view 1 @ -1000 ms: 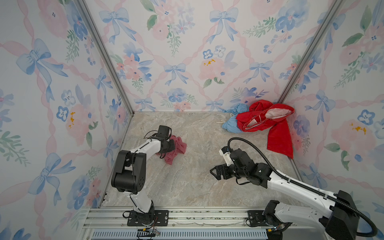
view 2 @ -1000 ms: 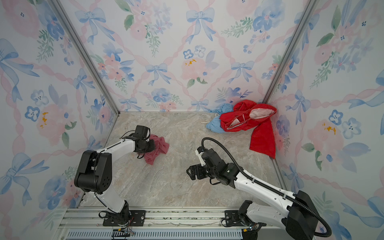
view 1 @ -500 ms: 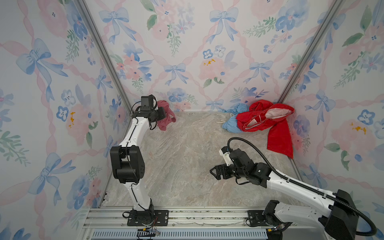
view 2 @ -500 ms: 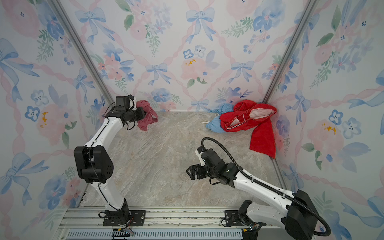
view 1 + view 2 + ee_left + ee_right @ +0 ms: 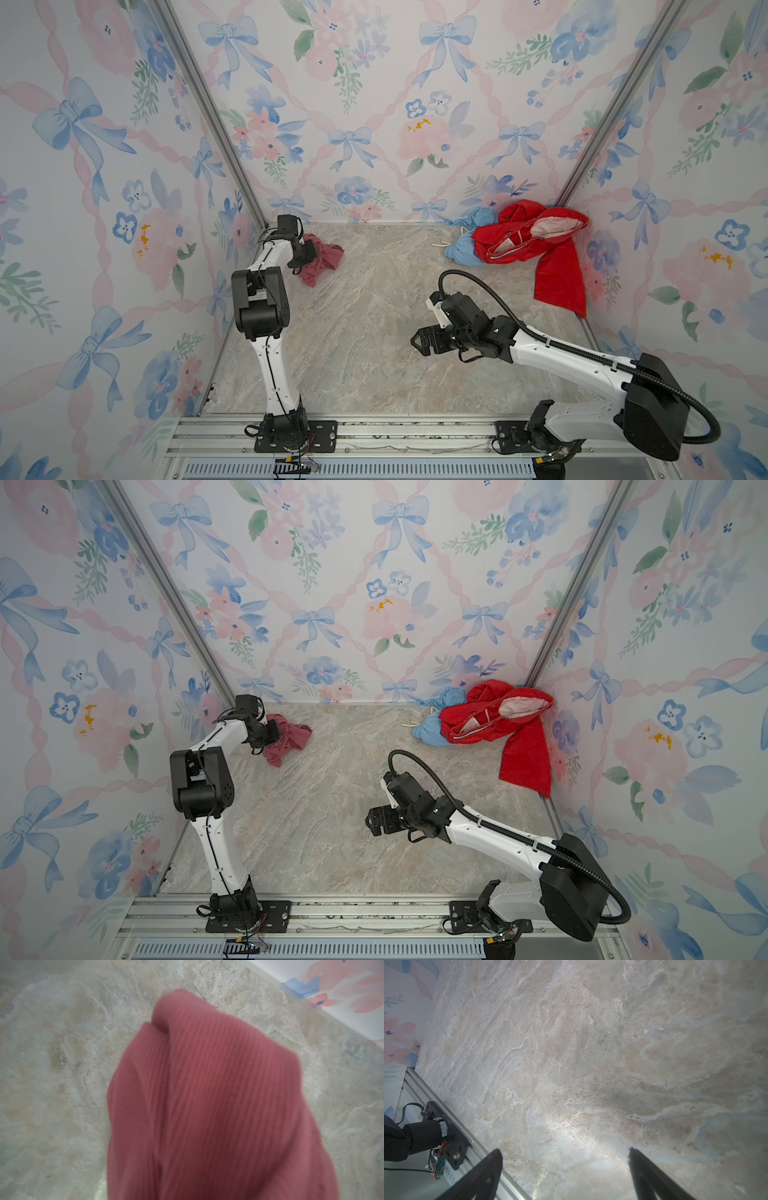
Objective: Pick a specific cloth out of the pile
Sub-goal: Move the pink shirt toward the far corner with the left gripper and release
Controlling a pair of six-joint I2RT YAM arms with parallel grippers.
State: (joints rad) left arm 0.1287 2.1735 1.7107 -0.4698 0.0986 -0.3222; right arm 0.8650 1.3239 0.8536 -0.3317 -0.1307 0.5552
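The spot below the left gripper is clear of the pile, so the left gripper will next go down toward the marble table near the table's back corner (image 5: 295, 281) and let go of the cloth.
The cloth (image 5: 326, 261) (image 5: 291, 741), a small dusty rose ribbed garment, hangs bunched at the far left near the back corner. My left gripper (image 5: 309, 254) (image 5: 274, 734) is shut on it, its fingertips buried in the fabric. In the left wrist view the cloth (image 5: 207, 1095) fills the middle, with the marble table behind it. The pile (image 5: 525, 245) (image 5: 490, 725), a bright red garment over a light blue one (image 5: 459, 251), lies in the back right corner. My right gripper (image 5: 417, 343) (image 5: 371, 823) (image 5: 564, 1151) hovers open and empty over the front middle of the table.
Floral walls close in the table on three sides, with metal posts (image 5: 208, 112) in the back corners. An aluminium rail (image 5: 374, 432) with both arm bases runs along the front edge. The left arm's base (image 5: 442, 1132) shows in the right wrist view.
My left gripper carried the cloth up off the left middle of the table toward the back left corner, then dropped a little lower. The right arm has moved a little to the left.
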